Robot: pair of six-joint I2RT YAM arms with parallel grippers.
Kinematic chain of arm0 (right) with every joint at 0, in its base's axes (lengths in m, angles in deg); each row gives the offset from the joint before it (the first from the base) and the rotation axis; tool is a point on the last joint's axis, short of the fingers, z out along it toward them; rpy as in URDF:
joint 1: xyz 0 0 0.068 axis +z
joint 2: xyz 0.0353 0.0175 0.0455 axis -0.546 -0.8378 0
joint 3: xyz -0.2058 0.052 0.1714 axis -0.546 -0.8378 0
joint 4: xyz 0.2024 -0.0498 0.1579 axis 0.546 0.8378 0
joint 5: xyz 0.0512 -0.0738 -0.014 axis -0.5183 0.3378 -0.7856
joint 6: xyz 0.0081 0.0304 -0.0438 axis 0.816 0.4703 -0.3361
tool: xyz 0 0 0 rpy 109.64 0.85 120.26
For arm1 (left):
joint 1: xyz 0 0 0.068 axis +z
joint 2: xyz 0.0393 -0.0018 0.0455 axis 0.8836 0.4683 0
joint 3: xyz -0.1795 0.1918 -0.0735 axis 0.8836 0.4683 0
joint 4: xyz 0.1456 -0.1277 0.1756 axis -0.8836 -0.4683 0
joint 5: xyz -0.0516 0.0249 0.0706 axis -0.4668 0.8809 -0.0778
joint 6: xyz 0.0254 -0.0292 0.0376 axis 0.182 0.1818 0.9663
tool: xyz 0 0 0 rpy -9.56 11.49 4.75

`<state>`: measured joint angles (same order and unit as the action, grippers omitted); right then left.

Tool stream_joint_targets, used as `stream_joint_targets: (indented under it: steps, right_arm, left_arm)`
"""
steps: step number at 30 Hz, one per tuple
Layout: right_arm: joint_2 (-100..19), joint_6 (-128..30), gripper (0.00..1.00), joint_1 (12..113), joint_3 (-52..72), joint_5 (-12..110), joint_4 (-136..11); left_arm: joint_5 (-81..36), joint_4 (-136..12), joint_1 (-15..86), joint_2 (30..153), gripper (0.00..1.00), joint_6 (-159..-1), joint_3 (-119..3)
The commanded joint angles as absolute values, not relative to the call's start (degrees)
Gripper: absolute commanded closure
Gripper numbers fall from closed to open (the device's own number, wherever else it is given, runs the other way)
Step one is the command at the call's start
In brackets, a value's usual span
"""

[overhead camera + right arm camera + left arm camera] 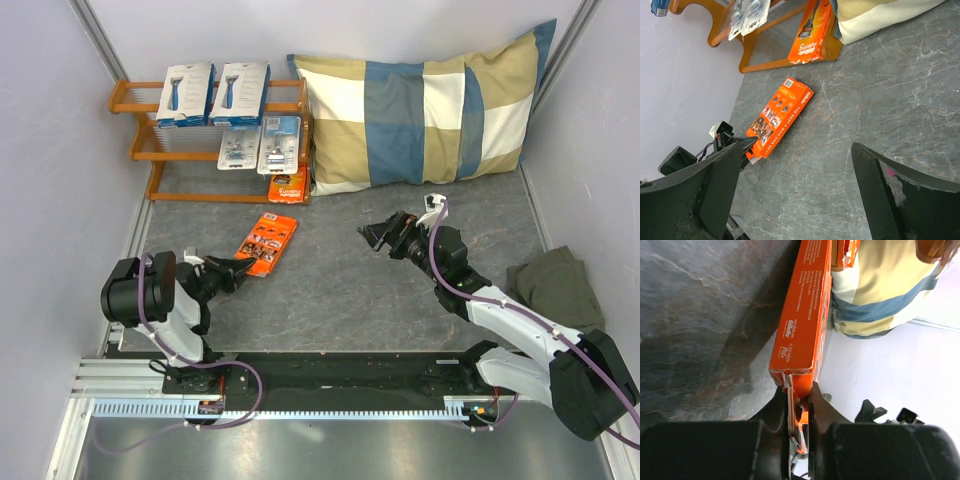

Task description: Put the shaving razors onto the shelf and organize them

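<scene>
My left gripper moves outward over the shelf's front bar next. It then releases its orange pack in the open space on the bottom level beside the second orange pack.
An orange razor pack is held up above the grey table; my left gripper is shut on its near end, and it shows edge-on in the left wrist view. It also shows in the right wrist view. The wooden shelf holds two white boxes on top and two clear blister packs on the middle tier. A second orange pack leans at the shelf's bottom right. My right gripper is open and empty above mid-table, its fingers wide apart.
A blue-and-beige checked pillow leans on the back wall right of the shelf. A dark green cloth lies at the right edge. White walls close in on the left and right.
</scene>
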<state>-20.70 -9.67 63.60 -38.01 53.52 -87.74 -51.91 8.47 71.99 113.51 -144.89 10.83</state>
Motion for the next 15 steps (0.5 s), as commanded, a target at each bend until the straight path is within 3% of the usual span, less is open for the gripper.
stream_joint_targets:
  steps: [1,15]
  right_arm:
    - [-20.8,-10.9,0.02,63.2,-37.1,54.3,-88.3]
    - [-23.1,-10.4,0.02,63.2,-37.3,53.0,-90.0]
  left_arm:
    - [-56.7,31.2,74.9,115.3,0.98,-147.6,10.5]
    - [-63.1,29.3,86.9,107.3,0.98,-146.4,13.3]
